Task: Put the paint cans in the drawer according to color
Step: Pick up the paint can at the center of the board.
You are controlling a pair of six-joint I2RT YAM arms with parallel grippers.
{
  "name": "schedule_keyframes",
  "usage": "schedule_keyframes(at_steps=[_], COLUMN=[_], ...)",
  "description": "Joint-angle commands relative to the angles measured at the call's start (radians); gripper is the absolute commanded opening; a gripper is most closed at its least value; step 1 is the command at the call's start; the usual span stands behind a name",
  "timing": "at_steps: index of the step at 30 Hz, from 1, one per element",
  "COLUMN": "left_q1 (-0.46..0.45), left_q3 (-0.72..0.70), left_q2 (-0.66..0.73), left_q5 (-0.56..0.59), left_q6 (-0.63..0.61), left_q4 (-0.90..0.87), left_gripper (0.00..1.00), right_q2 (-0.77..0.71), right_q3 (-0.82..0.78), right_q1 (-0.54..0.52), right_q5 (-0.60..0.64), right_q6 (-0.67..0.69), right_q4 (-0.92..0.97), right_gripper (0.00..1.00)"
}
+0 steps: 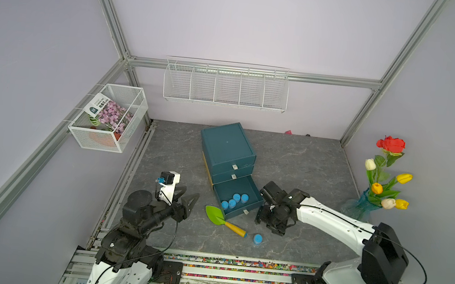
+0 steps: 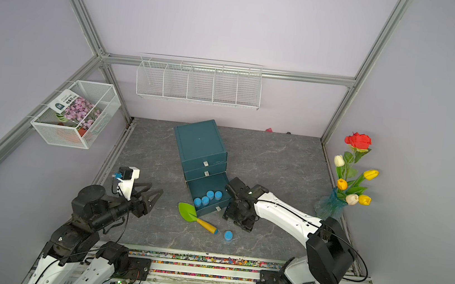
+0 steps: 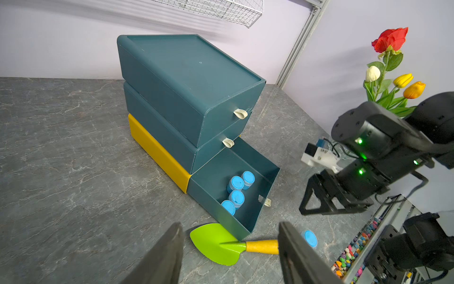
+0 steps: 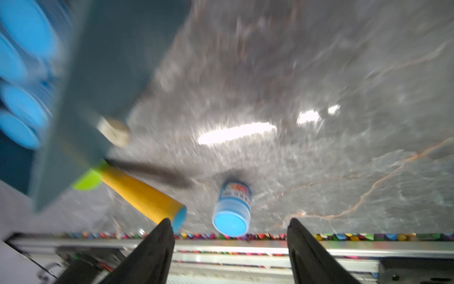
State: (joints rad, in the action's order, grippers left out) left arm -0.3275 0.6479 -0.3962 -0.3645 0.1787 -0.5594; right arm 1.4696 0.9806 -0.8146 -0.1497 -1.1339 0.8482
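Only the lone can (image 4: 232, 214), below and nearer my base, is outside the drawer, so my right gripper must go down and back around it next.
Several light blue paint cans (image 1: 234, 200) (image 3: 237, 189) stand inside the open bottom drawer (image 1: 237, 215) (image 3: 206, 194) of a teal drawer stack (image 1: 227, 145). One more light blue paint can (image 1: 258, 238) (image 2: 228, 235) (image 4: 232, 211) stands alone on the table by the trowel's handle end. My right gripper (image 1: 269, 226) (image 4: 230, 220) hangs open next to the drawer's front corner, apart from the lone can, with nothing between its fingers. My left gripper (image 1: 191, 192) (image 3: 231, 225) is open and empty, left of the drawer. The right wrist view is blurred.
A green trowel with a yellow handle (image 1: 224, 221) (image 3: 221, 243) lies against the drawer's front corner. A vase of flowers (image 1: 361, 207) stands at the right wall. Wire baskets (image 1: 109, 117) (image 1: 225, 87) hang on the left and back walls. A pebble-filled rail (image 1: 236, 261) runs along the front.
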Motion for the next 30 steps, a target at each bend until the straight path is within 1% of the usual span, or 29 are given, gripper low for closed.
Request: schedule_keyframes(at_steps=[1, 5, 8, 14, 18, 21, 24, 26, 30], left_q1=[-0.001, -0.001, -0.002, -0.002, -0.001, -0.001, -0.002, -0.001, -0.001], left_q3=[-0.002, -0.002, -0.001, -0.001, -0.001, -0.001, -0.001, -0.002, -0.002], left_q2=[-0.008, -0.012, -0.012, -0.011, -0.01, -0.012, -0.011, -0.012, -0.013], left_q5=[-0.008, -0.008, -0.007, -0.007, -0.004, -0.005, -0.006, -0.006, -0.007], left_q6=[-0.003, -0.001, 0.0, -0.001, 0.0, 0.0, -0.001, -0.001, -0.002], left_q4=[-0.004, -0.004, -0.003, -0.006, -0.005, -0.005, -0.005, -0.003, -0.003], left_gripper=[0.64, 0.64, 0.64, 0.64, 0.64, 0.64, 0.65, 0.64, 0.64], right_q2=[0.007, 0.07, 0.113, 0.168, 0.198, 0.209, 0.205, 0.199, 0.168], right_q3=[0.0, -0.002, -0.015, 0.0, -0.002, -0.008, -0.019, -0.021, -0.004], right_q1=[-0.037, -0.052, -0.054, -0.055, -0.057, -0.056, -0.056, -0.055, -0.052], right_q5=[-0.054, -0.057, -0.063, -0.053, -0.063, -0.065, -0.065, -0.058, -0.022], right_q6=[0.069, 0.073, 0.075, 0.077, 0.072, 0.065, 0.056, 0.05, 0.034], right_q4=[-0.001, 0.013, -0.011, -0.041, -0.044, -0.045, -0.054, -0.051, -0.019], right_gripper=[0.76, 0.76, 0.73, 0.59, 0.53, 0.5, 0.45, 0.39, 0.19])
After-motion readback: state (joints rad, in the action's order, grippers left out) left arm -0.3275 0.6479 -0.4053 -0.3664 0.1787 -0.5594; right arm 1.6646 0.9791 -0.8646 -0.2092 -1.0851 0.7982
